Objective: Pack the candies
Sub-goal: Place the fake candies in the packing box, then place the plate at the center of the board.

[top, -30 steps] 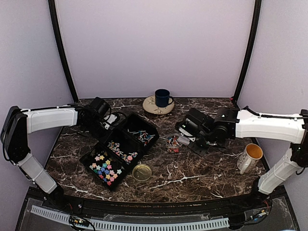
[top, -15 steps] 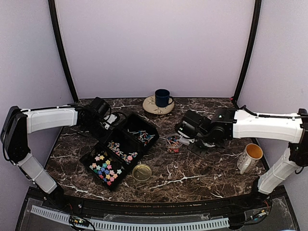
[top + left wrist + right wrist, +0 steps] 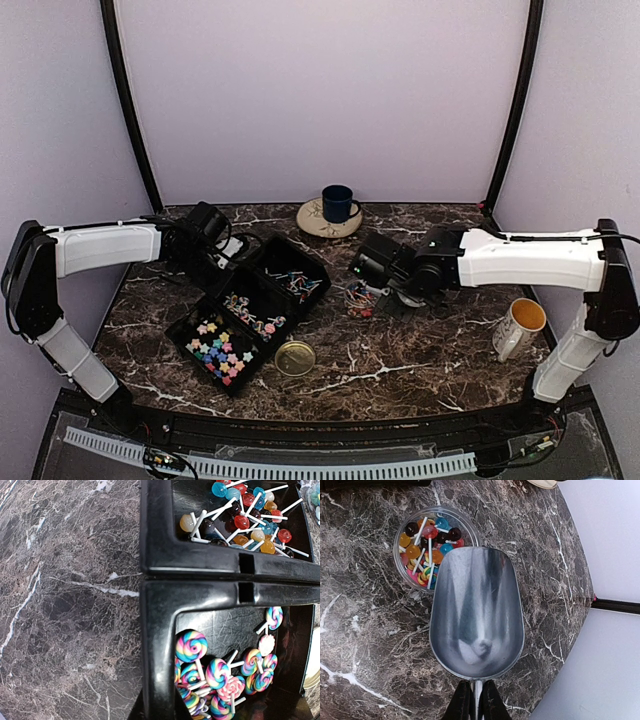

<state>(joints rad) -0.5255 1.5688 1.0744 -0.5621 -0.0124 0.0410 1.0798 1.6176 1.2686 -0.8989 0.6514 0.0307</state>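
Observation:
My left gripper is next going to carry the tray outward by its outer side, away from the nearby gold lid, set it down and let go, since clear marble is there.
The candies lie in a black three-part tray: pastel stars in the near part, swirl lollipops in the middle, small ball lollipops in the far part. More ball lollipops fill the clear round jar. My right gripper is shut on the handle of an empty metal scoop, whose front lip overlaps the jar's rim. My left gripper is closed on the tray's outer wall, with dark fingers either side of it.
A gold lid lies on the marble table just in front of the tray. A blue mug stands on a saucer at the back. A white mug stands at the right, below the right arm.
My right arm has moved left with the scoop, bringing it up to the jar. The left arm and the tray have not moved.

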